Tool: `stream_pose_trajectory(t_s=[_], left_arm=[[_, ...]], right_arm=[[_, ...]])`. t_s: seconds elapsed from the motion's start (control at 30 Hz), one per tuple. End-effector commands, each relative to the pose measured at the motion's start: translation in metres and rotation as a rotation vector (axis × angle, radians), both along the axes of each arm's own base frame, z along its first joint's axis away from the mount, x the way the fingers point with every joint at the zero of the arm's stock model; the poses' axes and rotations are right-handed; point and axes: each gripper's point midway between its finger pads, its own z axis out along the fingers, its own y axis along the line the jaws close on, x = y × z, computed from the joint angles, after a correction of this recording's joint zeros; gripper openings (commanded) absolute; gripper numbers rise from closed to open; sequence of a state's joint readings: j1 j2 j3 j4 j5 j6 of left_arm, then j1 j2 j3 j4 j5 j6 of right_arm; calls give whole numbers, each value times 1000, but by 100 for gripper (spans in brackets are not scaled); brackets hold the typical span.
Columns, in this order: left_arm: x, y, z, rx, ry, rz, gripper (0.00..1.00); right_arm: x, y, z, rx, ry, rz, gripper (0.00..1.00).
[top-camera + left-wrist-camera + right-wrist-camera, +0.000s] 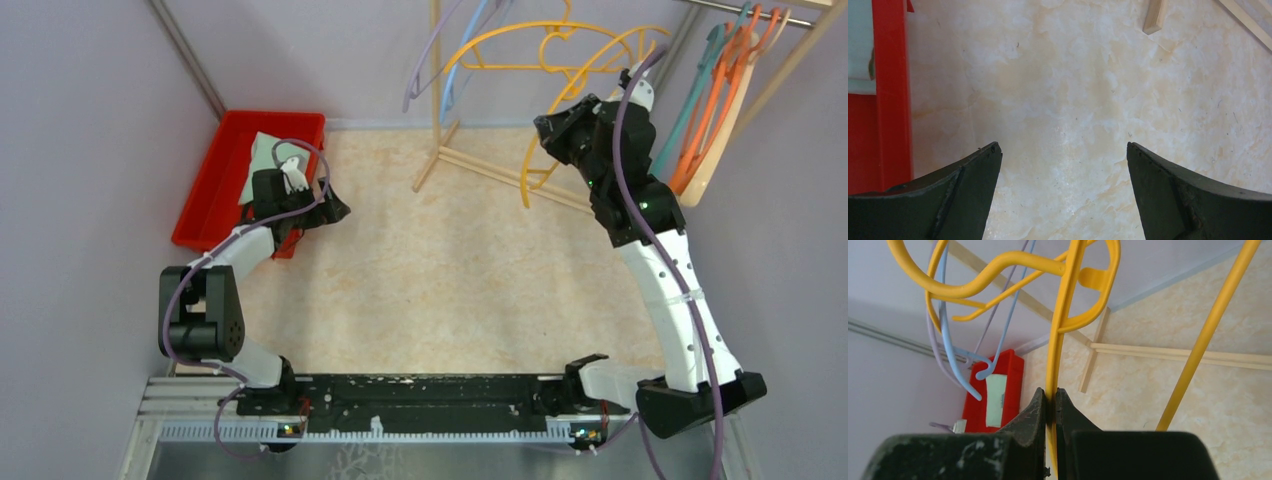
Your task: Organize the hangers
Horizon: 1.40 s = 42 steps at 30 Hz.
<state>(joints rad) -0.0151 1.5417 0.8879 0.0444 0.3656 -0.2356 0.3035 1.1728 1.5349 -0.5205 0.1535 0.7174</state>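
Observation:
The rack's bare bar by the teal hanger (713, 5) is farther outward, so my right gripper should next move the yellow hanger (524, 180) outward, hook it over that free part of the bar and let it go.
My right gripper (1050, 392) is shut on the thin bar of a yellow hanger (1062, 335), held up in the air by the wooden rack. In the top view that gripper (545, 128) is at the back right, and the yellow hanger (524, 180) curves down beside it. A lavender hanger (420, 70) and a light blue hanger (462, 70) hang on the rack's left side. Teal (683, 115), orange (700, 140) and beige (722, 130) hangers hang together at the far right. My left gripper (1063, 147) is open over bare table beside the red bin.
A red bin (215, 180) with a pale green item inside sits at the back left, right by my left gripper (335, 210). The rack's wooden upright (437, 90) and base rails (500, 170) stand at the back middle. Grey walls enclose the table.

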Motion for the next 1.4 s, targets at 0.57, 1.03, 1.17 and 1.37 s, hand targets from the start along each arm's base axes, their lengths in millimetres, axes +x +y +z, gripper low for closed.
stream_pose_trajectory(t_s=[0.57, 1.03, 1.17, 1.37], left_arm=[[7, 1, 4, 14, -30, -10, 100], [15, -2, -7, 9, -8, -35, 100], [17, -3, -10, 1, -5, -39, 100], [18, -3, -8, 4, -9, -42, 100]], right_arm=[[32, -40, 71, 86, -237, 64, 0], [40, -59, 88, 80, -275, -2, 0], [46, -67, 92, 72, -283, -29, 0], [58, -82, 94, 62, -279, -75, 0]])
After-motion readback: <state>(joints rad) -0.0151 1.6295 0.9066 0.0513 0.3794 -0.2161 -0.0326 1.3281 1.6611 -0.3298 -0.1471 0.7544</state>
